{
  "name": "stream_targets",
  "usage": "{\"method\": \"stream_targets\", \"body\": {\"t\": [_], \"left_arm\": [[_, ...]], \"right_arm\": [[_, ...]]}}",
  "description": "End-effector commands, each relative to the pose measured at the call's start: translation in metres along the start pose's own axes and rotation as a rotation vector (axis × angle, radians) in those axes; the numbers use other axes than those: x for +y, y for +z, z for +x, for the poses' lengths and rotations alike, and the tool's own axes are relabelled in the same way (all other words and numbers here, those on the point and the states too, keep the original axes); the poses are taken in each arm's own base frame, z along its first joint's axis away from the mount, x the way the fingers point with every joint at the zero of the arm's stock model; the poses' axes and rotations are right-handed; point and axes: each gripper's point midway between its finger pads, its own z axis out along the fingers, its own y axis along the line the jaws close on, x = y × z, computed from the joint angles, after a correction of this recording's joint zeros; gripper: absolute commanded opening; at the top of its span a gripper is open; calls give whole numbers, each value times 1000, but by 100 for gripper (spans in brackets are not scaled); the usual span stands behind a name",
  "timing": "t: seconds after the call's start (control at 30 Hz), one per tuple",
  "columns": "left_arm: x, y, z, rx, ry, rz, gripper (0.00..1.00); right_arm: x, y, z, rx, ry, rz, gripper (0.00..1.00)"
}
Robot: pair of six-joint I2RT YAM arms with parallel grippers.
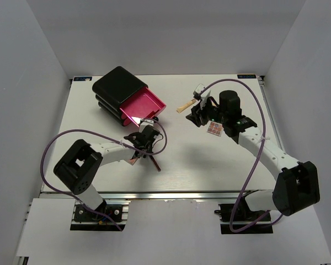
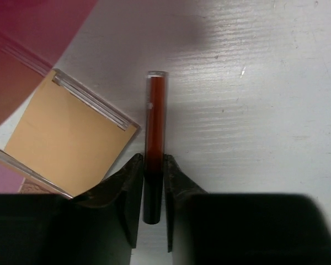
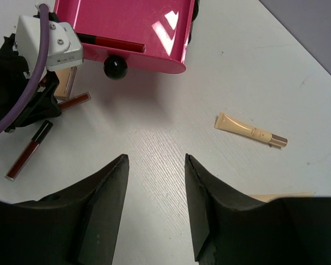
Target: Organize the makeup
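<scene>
My left gripper holds a lip gloss tube, and two are already in the pink drawer. Next, the gripper should go up, move outward over the bottom of the drawer near the drawer's knob, go down and release the lip gloss tube there.
My left gripper (image 2: 153, 160) is shut on a dark-and-red lip gloss tube, low over the white table, just in front of the pink drawer (image 1: 145, 105). A tan compact (image 2: 66, 141) lies right beside it on the left. The right wrist view shows that held lip gloss tube, a second lip gloss tube loose on the table, and one of the two lip gloss tubes inside the drawer. My right gripper (image 3: 154, 163) is open and empty above bare table. A beige tube (image 3: 251, 131) lies to its right. An eyeshadow palette (image 1: 214, 128) lies under the right arm.
The big black box (image 1: 115, 85) stands at the back left with its pink drawer pulled out towards the middle. A second beige piece (image 3: 278, 195) peeks out by my right finger. White walls close in the table on three sides.
</scene>
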Motion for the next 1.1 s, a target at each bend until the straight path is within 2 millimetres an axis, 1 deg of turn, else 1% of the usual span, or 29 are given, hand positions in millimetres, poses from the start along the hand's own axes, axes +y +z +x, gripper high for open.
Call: {"method": "stream_targets", "body": {"t": [0.0,0.07,0.1,0.13,0.17,0.2,0.23,0.27,0.3,0.33,0.37,0.4,0.47,0.5,0.53,0.6,0.63,0.67,0.7,0.77,0.8,0.83,0.87,0.9,0.93,1.0,1.03,1.07], "left_arm": [[4,1,4,2,0,-14,27],[0,-2,2,-4,-6,5,21],[-3,-5,-1,-11,-7,23,19],[-8,-10,-5,-27,4,43,14],[-14,-20,-17,-67,-6,74,12],[-19,-26,-22,-83,-6,100,9],[-26,-34,-28,-104,2,131,3],[-30,-46,-38,-138,-11,163,1],[-32,-53,-42,-152,-12,184,0],[-38,-61,-43,-160,-4,219,0],[-39,-67,-44,-167,-5,234,0],[-42,-80,-52,-193,-17,271,0],[-43,-93,-55,-206,-17,305,0],[-44,-105,-62,-232,-24,332,0],[-46,-111,-61,-232,-7,357,0],[-47,-127,-72,-273,18,384,0],[-47,-131,-77,-287,25,388,0],[-46,-135,-84,-306,36,383,0],[-46,-144,-97,-338,43,383,0],[-40,-148,-112,-376,94,334,0],[-40,-156,-129,-411,102,320,0],[-38,-150,-132,-412,168,281,0],[-32,-147,-140,-425,191,234,0],[-31,-151,-153,-445,201,211,0],[-25,-138,-154,-420,243,163,0],[-20,-133,-167,-426,252,142,0],[-13,-128,-174,-435,257,122,0],[-11,-121,-176,-430,266,113,0]], "right_arm": [[5,-9,-17,-53,-6,-11,51],[9,-10,-13,-44,0,-28,51],[12,-12,-14,-46,-4,-39,51],[16,-13,-11,-40,-11,-56,52],[26,-15,-6,-35,-9,-100,55],[31,-17,-1,-20,-7,-120,56],[35,-19,4,-14,-18,-138,56],[42,-22,6,-13,-18,-161,57],[46,-23,15,3,-9,-170,57],[47,-25,19,7,-14,-174,57],[50,-26,23,18,-10,-179,57],[52,-27,30,30,-4,-179,57],[54,-29,37,43,-1,-181,57],[57,-30,42,54,6,-187,57],[58,-30,44,55,7,-189,57],[61,-31,46,57,16,-199,57],[61,-31,46,55,14,-200,57],[61,-30,46,57,17,-200,57],[60,-30,46,56,16,-197,57],[60,-29,47,56,14,-197,57],[60,-29,47,56,13,-198,57],[60,-29,48,56,13,-200,57],[63,-28,49,53,15,-214,58],[65,-28,51,51,9,-228,58],[67,-27,51,44,3,-241,59],[74,-24,58,58,14,-271,59],[76,-24,58,59,12,-272,59],[75,-19,66,87,27,-269,59]]}}
